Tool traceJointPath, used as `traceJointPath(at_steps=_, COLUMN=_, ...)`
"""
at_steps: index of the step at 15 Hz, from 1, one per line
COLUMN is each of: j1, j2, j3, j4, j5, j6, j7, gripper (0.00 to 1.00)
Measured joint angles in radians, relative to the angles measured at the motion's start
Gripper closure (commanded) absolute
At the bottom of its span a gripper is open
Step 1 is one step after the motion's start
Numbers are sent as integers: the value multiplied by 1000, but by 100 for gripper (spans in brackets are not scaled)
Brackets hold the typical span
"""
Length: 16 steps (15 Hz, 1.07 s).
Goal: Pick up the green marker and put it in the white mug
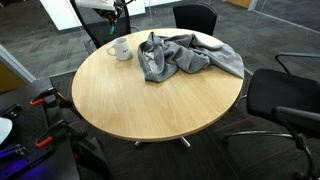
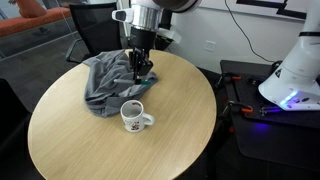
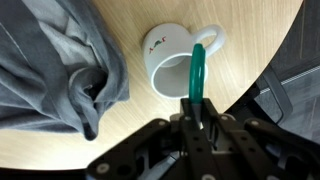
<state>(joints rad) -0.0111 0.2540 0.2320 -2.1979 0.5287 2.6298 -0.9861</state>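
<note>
My gripper holds the green marker, which still hangs above the mug's rim. Next, it will move down with a tilt toward the white mug's opening [image 2: 132, 107] [image 3: 174, 76] to release the green marker inside.
My gripper [image 3: 196, 112] is shut on the green marker [image 3: 197, 72], which points out from the jaws over the rim of the white mug [image 3: 170, 52] in the wrist view. The mug stands upright on the round wooden table [image 2: 90, 135], handle to one side. In an exterior view the gripper [image 2: 141, 72] hangs above the table just behind the mug [image 2: 134, 117], at the edge of the grey cloth. In an exterior view the mug [image 1: 120, 49] is near the far table edge; the gripper [image 1: 118, 25] is partly cut off above it.
A crumpled grey cloth [image 2: 108, 80] lies on the table beside the mug; it also shows in an exterior view [image 1: 185, 55] and the wrist view [image 3: 50, 60]. Black office chairs [image 1: 285, 100] ring the table. A white device [image 2: 295, 75] stands to one side.
</note>
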Motion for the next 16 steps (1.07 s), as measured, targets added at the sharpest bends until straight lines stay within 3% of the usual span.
traceJointPath(at_steps=4, j1=-35, j2=60, j3=81, j4=28, j5=171, j6=81, j7=-284, gripper=96)
traceJointPath(at_steps=10, j1=-94, j2=146, j3=152, j4=89, j5=438, j6=92, j7=-690, gripper=96)
traceJointPath(at_steps=16, j1=-162, j2=220, j3=203, j4=129, j5=599, j6=86, j7=-965, gripper=96)
